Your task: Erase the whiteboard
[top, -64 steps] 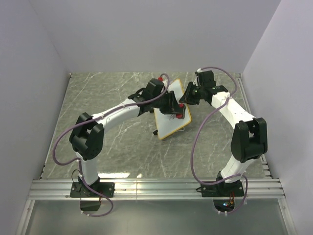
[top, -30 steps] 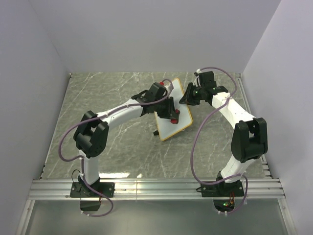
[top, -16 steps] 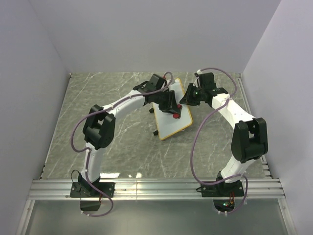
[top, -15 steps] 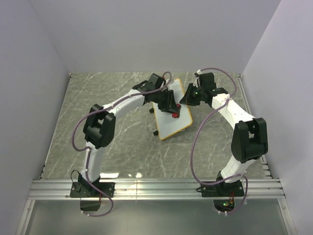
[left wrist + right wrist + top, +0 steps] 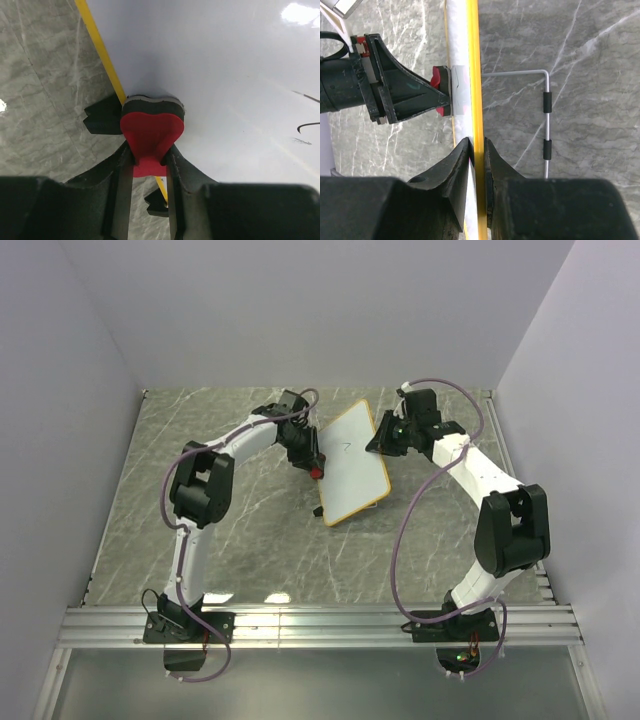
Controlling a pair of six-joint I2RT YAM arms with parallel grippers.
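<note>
My left gripper should next wipe the remaining black marks off the whiteboard, and only then move down and to the left in the top view, to the bare marble, where there is clear space to release the eraser (image 5: 317, 472).
The whiteboard (image 5: 352, 465) stands tilted on the marble table, white with an orange-yellow rim. My right gripper (image 5: 384, 439) is shut on its right rim (image 5: 475, 100); the jaws pinch the yellow edge. My left gripper (image 5: 312, 462) is shut on the red eraser (image 5: 317, 472) and presses it on the board's left edge. In the left wrist view the eraser (image 5: 152, 131) sits against the white surface (image 5: 225, 65) beside the yellow rim. A few thin black marks (image 5: 306, 127) show at the right. A small mark (image 5: 345, 447) shows in the top view.
Black feet (image 5: 101, 117) stick out under the board's left rim. A bent metal wire stand (image 5: 547, 117) lies on the table behind the board. Grey walls close in the table on three sides. An aluminium rail (image 5: 320, 625) runs along the near edge.
My left gripper has swept the eraser leftward across the board, from its right side to its left edge. Most of the scribble in the board's middle is gone. The right gripper kept its hold.
</note>
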